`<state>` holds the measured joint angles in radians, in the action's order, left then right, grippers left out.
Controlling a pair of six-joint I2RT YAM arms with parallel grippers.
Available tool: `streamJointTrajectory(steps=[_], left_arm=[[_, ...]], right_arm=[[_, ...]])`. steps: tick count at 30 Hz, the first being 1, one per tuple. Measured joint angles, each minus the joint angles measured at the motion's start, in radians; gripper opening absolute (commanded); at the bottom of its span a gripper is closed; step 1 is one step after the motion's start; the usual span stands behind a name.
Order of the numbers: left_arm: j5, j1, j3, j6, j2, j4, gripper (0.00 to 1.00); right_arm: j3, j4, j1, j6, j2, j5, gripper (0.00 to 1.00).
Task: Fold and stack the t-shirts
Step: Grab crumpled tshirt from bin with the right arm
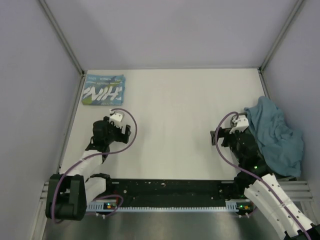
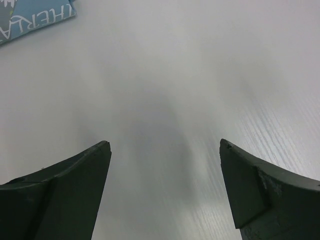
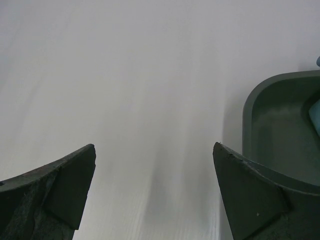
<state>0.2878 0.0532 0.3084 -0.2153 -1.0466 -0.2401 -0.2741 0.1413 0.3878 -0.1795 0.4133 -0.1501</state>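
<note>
The robot's right gripper should move over the tray onto the slate-teal heap's far part (image 1: 273,118), because that part lies outward and to the gripper's right in the top view.
A folded teal t-shirt with white "NIH" lettering (image 1: 104,90) lies at the table's far left corner; its edge shows in the left wrist view (image 2: 35,20). A crumpled slate-teal t-shirt (image 1: 276,135) is heaped at the right edge. My left gripper (image 1: 116,116) is open and empty over bare table (image 2: 165,145), just below the folded shirt. My right gripper (image 1: 239,120) is open and empty (image 3: 154,146), right beside the heap's left edge. No bright blue shirt shows.
A dark grey-green tray (image 3: 280,130) lies just right of my right gripper, mostly under the heaped shirt. Grey walls enclose the white table (image 1: 175,125) at the back and both sides. A black rail (image 1: 170,190) runs along the near edge.
</note>
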Motion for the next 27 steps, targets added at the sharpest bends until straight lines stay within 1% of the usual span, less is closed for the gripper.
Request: streamJointTrajectory(steps=[3,6,8,11,13,15,16,17,19,20,21,22,25,27], left_arm=[[-0.01,0.0,0.006,0.004,-0.021,-0.003,0.94],[0.012,0.0,0.054,-0.032,-0.069,0.031,0.91],[0.023,0.0,0.139,-0.055,-0.12,0.098,0.87],[0.083,0.0,0.38,-0.1,-0.225,0.271,0.87],[0.148,0.0,0.51,-0.132,-0.261,0.354,0.87],[0.208,0.0,0.578,-0.164,-0.264,0.413,0.88],[0.229,0.002,0.584,-0.179,-0.257,0.433,0.88],[0.241,0.004,0.581,-0.189,-0.252,0.452,0.88],[0.254,0.012,0.546,-0.21,-0.241,0.482,0.88],[0.256,0.015,0.527,-0.217,-0.238,0.498,0.88],[0.257,0.018,0.507,-0.225,-0.238,0.509,0.88],[0.258,0.02,0.488,-0.23,-0.238,0.515,0.88],[0.263,0.021,0.446,-0.242,-0.238,0.532,0.88],[0.271,0.021,0.436,-0.25,-0.238,0.533,0.88]], right_arm=[[-0.006,0.001,0.0,-0.008,0.006,-0.005,0.99],[-0.081,0.028,0.0,-0.017,0.066,-0.016,0.99],[-0.175,0.051,0.0,-0.026,0.127,-0.033,0.99],[-0.368,0.093,-0.003,-0.026,0.255,-0.087,0.99],[-0.5,0.136,-0.03,-0.029,0.346,-0.17,0.99],[-0.583,0.164,-0.139,-0.05,0.416,-0.222,0.99],[-0.59,0.17,-0.223,-0.069,0.433,-0.223,0.99],[-0.589,0.18,-0.304,-0.087,0.442,-0.224,0.99],[-0.574,0.205,-0.517,-0.145,0.465,-0.214,0.97],[-0.562,0.214,-0.604,-0.172,0.482,-0.219,0.96],[-0.555,0.221,-0.654,-0.193,0.5,-0.224,0.96],[-0.548,0.227,-0.689,-0.209,0.526,-0.232,0.96],[-0.545,0.219,-0.701,-0.228,0.639,-0.248,0.95],[-0.545,0.209,-0.7,-0.23,0.726,-0.251,0.9]])
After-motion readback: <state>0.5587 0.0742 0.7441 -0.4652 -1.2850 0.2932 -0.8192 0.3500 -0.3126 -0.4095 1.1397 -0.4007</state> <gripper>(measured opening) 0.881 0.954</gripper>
